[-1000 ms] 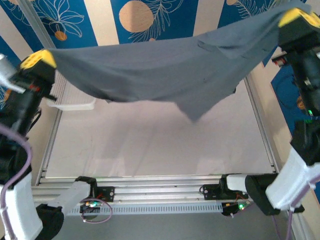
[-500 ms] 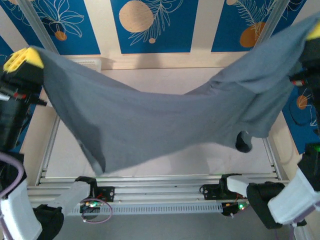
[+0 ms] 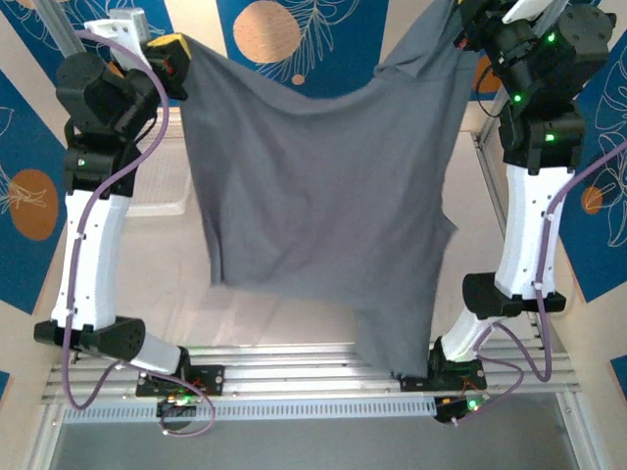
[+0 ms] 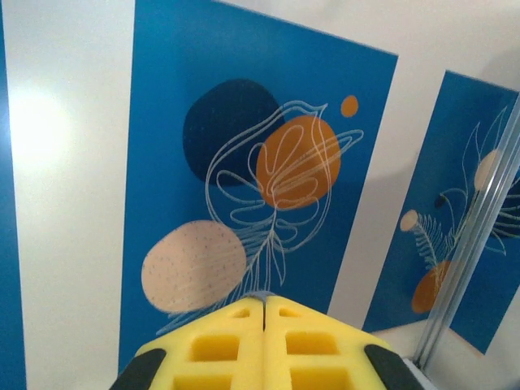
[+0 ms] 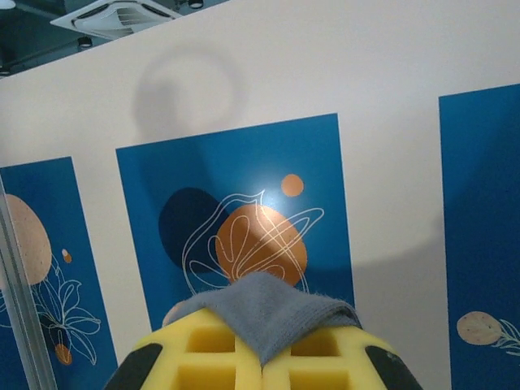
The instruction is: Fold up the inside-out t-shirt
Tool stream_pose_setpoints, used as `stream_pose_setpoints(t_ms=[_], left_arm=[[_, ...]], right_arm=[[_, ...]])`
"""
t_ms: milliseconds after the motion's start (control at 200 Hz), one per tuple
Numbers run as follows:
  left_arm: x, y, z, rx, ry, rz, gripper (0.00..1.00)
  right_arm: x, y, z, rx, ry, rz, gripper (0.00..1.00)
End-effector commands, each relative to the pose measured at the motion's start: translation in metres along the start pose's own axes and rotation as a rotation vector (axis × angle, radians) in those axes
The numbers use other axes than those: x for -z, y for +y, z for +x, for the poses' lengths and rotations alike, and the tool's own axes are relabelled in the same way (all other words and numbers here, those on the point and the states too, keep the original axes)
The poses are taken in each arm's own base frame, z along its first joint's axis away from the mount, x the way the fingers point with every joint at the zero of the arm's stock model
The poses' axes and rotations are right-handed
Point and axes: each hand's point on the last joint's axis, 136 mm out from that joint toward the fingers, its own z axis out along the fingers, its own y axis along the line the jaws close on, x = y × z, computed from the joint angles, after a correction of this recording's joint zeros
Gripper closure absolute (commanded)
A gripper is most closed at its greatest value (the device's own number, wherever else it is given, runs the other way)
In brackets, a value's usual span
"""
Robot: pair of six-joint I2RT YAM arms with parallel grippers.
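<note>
My left gripper moves its corner of the shirt down toward the pale table top by the basket below next and releases it while still above the table, since the shirt hangs spread wide.
The slate-grey inside-out t-shirt hangs as a wide sheet between both raised arms, and its lowest corner reaches down over the near rail. My left gripper is shut on the shirt's upper left corner. In the left wrist view only a thin sliver of the t-shirt shows at the tip of the closed gripper. My right gripper holds the upper right corner high at the top of the overhead view. In the right wrist view a fold of the t-shirt drapes over the closed gripper.
A white mesh basket sits at the table's left side, behind the left arm. The pale table top lies under the hanging cloth. The aluminium rail runs along the near edge. Blue patterned wall panels stand behind.
Both arms have swung down and inward. The shirt, stretched wide a moment ago, now hangs steeply from two high grips.
</note>
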Motion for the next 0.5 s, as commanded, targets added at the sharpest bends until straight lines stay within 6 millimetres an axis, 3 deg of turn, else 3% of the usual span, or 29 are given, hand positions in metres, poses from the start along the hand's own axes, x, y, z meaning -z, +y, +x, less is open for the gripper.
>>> stream_pose_setpoints(t_ms=[0,65,120,200,255,335,460,465,495], left_arm=[[0.055,-0.036,-0.104,-0.107,-0.288,0.068,1.00],[0.058,-0.039,-0.106,-0.105,-0.294,0.081,1.00],[0.056,-0.040,-0.099,-0.104,-0.271,0.096,1.00],[0.046,-0.034,-0.074,-0.095,-0.205,0.090,1.00],[0.036,-0.026,-0.045,-0.085,-0.141,0.083,1.00],[0.016,-0.013,0.021,-0.080,-0.019,0.096,1.00],[0.004,0.003,0.139,-0.034,0.168,0.140,1.00],[0.004,0.004,0.145,-0.029,0.176,0.142,1.00],[0.005,0.008,0.172,0.000,0.213,0.146,1.00]], right_arm=[[0.064,0.042,-0.110,0.062,-0.310,-0.087,1.00],[0.070,0.040,-0.113,0.024,-0.309,-0.070,1.00],[0.070,0.035,-0.104,-0.001,-0.268,-0.053,1.00],[0.059,0.022,-0.063,-0.049,-0.125,-0.009,1.00],[0.052,0.012,-0.016,-0.073,0.026,0.005,1.00],[0.050,-0.003,0.068,-0.102,0.272,0.036,1.00],[0.078,-0.040,0.202,-0.182,0.562,0.156,1.00],[0.081,-0.043,0.214,-0.194,0.578,0.165,1.00],[0.089,-0.049,0.240,-0.229,0.605,0.184,1.00]])
